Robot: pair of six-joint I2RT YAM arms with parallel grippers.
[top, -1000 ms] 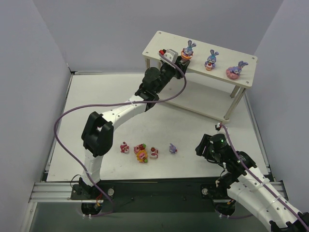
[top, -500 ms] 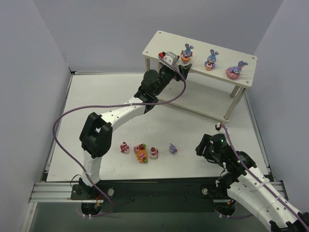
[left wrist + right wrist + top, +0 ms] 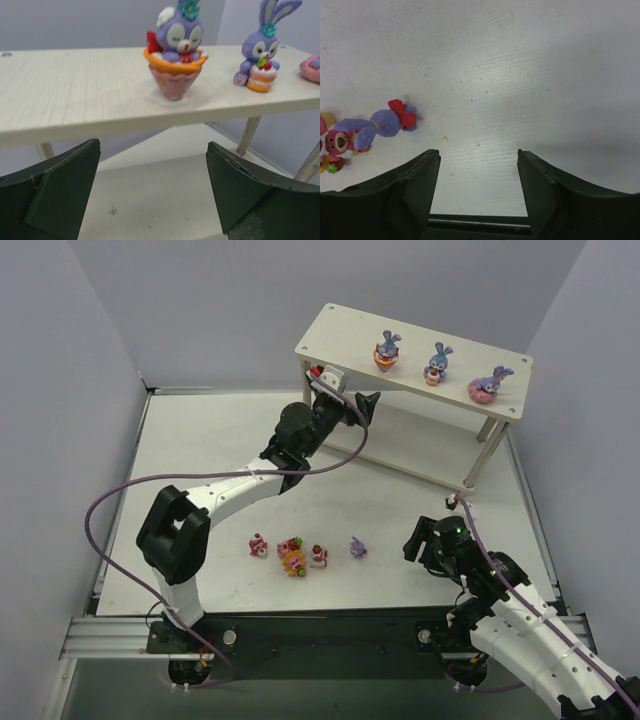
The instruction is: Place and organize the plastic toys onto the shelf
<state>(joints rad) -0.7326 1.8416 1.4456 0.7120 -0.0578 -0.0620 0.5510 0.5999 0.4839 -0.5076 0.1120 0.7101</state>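
The toy is below my left gripper, nearer my base, so I should draw it back, tilt it downward and lower it onto the small purple bunny's head point(image 3: 358, 548).
The shelf point(image 3: 340, 335) stands at the back right, its top board point(image 3: 75, 85) filling the left wrist view. Three plastic toys stand on top: a purple bunny in an orange and pink cup point(image 3: 387, 350) point(image 3: 175, 55), a bunny with a cake point(image 3: 436, 365) point(image 3: 260, 55) and a bunny on a pink ring point(image 3: 488, 385). My left gripper point(image 3: 358, 405) point(image 3: 152, 145) hangs open and empty just in front of the shelf, below its top board. Several toys lie on the table: pink and red ones point(image 3: 292, 555) and a small purple bunny point(image 3: 358, 548) point(image 3: 382, 122). My right gripper point(image 3: 425, 545) point(image 3: 477, 152) is open and empty, right of that bunny.
The shelf's lower board point(image 3: 430, 445) and thin legs point(image 3: 472, 475) lie beyond the left gripper. Grey walls close in the white table on the left, back and right. A black rail point(image 3: 320, 625) runs along the near edge. A pink bear toy point(image 3: 337, 142) sits at the right wrist view's left edge.
My left gripper opened, let go of the bunny in the cup on the shelf top, and drew back down and to the left. The right gripper's jaws opened a little wider.
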